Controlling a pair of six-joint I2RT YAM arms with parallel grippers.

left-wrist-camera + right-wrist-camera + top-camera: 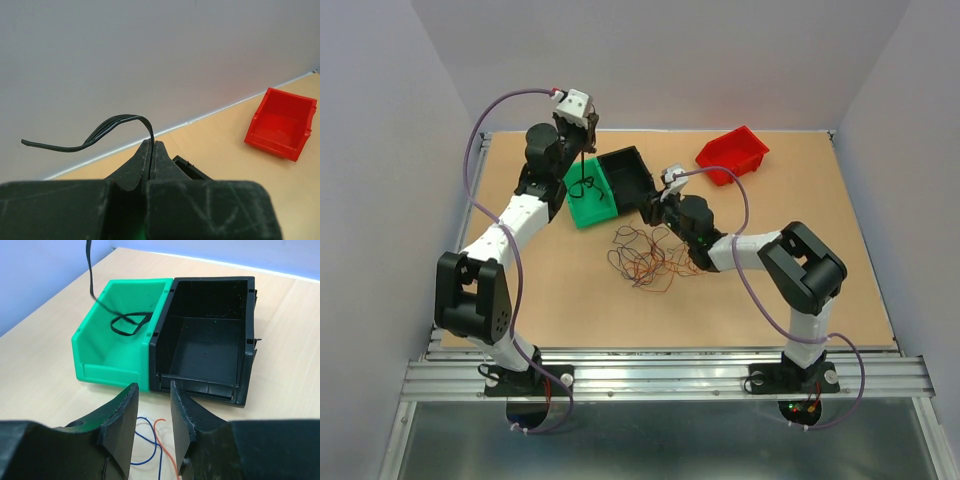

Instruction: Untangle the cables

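The green bin (582, 215) is below, so my left gripper will next tilt down, lower into it and release the black cables where their lower end already coils.
A loose tangle of thin black, red and orange-brown cables (645, 258) lies on the table in front of the bins. My left gripper (582, 125) is raised above the green bin (582, 215) and shut on a few black cables (115, 122). These strands hang down, and their lower end lies coiled inside the green bin (131, 322). My right gripper (152, 390) stands open low over the table just before the bins. A blue wire (159, 452) and an orange wire (170, 455) lie on the table beneath its jaws, and it grips nothing.
The black bin (162, 340) stands against the green bin's (100, 371) right side and holds nothing. A red bin (732, 153) sits at the back right, also seen as the red bin (280, 122) in the left wrist view. Walls enclose the table on three sides.
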